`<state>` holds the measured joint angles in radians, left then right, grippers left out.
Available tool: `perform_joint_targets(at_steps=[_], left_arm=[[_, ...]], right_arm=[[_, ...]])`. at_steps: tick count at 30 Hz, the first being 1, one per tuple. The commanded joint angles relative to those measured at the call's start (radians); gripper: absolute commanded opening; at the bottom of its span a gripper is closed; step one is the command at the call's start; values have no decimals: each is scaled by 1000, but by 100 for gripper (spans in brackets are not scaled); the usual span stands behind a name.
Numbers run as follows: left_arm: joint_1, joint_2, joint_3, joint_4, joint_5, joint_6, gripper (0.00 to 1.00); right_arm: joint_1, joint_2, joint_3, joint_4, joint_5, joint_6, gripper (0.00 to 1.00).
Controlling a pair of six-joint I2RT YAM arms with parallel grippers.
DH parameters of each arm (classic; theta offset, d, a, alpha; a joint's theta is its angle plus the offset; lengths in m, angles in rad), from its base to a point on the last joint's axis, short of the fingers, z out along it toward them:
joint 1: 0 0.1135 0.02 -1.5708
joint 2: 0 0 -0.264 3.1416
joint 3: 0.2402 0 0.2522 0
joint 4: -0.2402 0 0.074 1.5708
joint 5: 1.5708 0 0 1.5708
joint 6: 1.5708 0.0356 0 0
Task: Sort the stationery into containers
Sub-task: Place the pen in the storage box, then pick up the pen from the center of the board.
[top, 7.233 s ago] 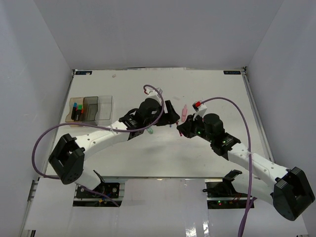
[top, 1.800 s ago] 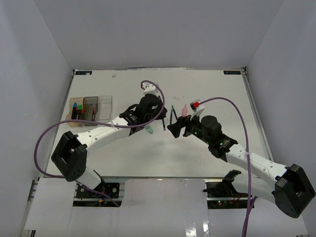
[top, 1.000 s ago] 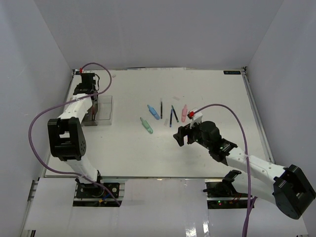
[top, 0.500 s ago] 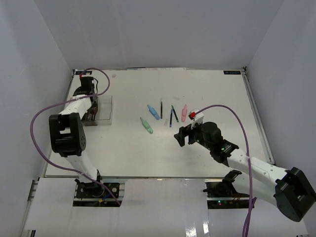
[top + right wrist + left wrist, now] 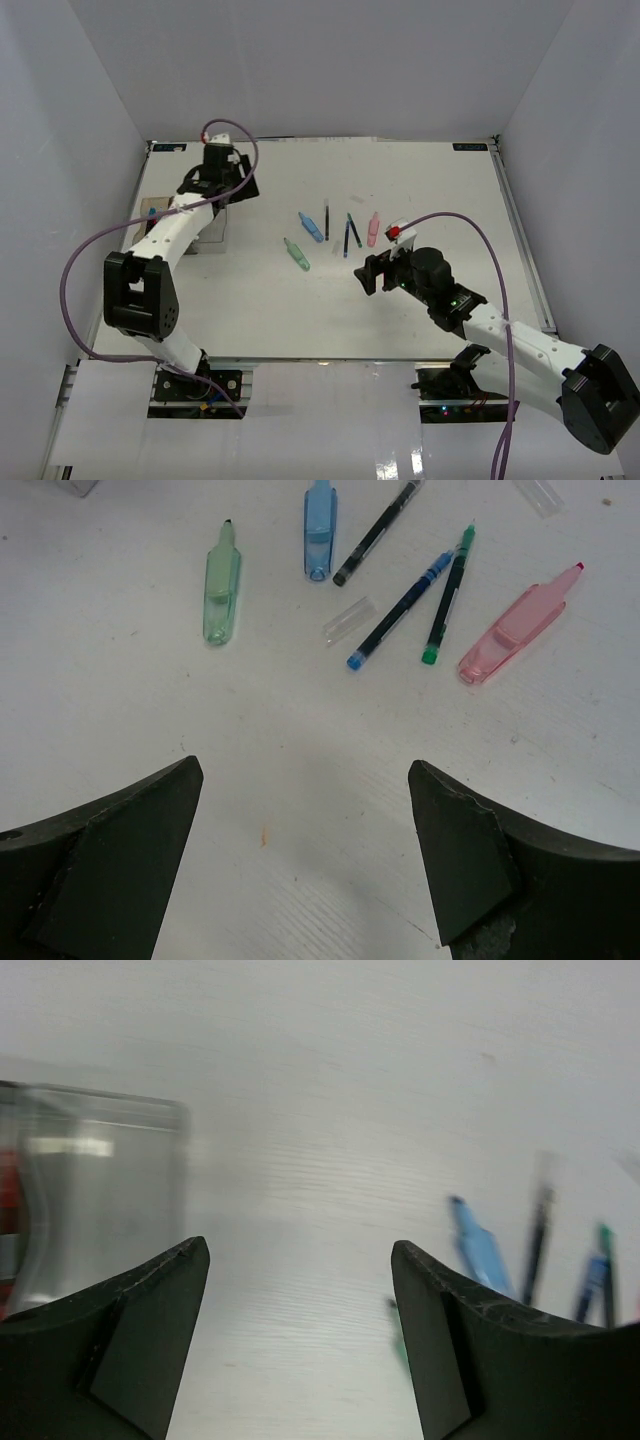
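Observation:
My left gripper should swing, empty, from the clear box past the blue piece and go down onto the black pen (image 5: 375, 535), because the pen lies loose beyond that piece.
Loose stationery lies mid-table: a green tapered piece (image 5: 296, 253) (image 5: 220, 583), a blue one (image 5: 311, 226) (image 5: 318, 535), a pink one (image 5: 373, 229) (image 5: 520, 625), a black pen (image 5: 375, 535), a blue pen (image 5: 398, 610) and a green pen (image 5: 447, 595). The containers (image 5: 215, 235) stand at the far left, partly hidden by my left arm; the clear box (image 5: 100, 1190) shows blurred. My left gripper (image 5: 240, 188) (image 5: 300, 1248) hovers beside them, open and empty. My right gripper (image 5: 368, 275) (image 5: 305, 768) hangs open over bare table just short of the pens.
Two clear loose caps (image 5: 349, 620) (image 5: 540, 495) lie among the pens. A purple cable loops over each arm. White walls close in the table at the back and both sides.
My left gripper has opened and swung from over the containers toward the right. The right arm has barely shifted.

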<state>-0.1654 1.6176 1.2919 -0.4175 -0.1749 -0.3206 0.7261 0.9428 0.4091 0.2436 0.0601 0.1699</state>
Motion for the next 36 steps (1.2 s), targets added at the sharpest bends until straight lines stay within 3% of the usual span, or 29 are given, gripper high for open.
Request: perform_joint_targets(at_steps=[1,5,11,17,30,36], left_arm=[[-179,37,81,22,28,-168,85],[-356,216,214,48,-90,-235,85],[-473,463,424,63,-172,-209,79],[-484,582,515,65,-199,-221,69],[-505,677,517,68,-215,-213,45],[-525,671,483,66,-238,-215,43]], right_arm=[[-7,-27,-21,39,43,9,90],[-10,-41,-23,29,56,6,90],[-13,-65,-44,28,55,-4,90],[-16,-88,-64,29,67,-9,90],[-16,-68,-64,31,69,-10,91],[-16,-73,-69,33,73,-10,91]])
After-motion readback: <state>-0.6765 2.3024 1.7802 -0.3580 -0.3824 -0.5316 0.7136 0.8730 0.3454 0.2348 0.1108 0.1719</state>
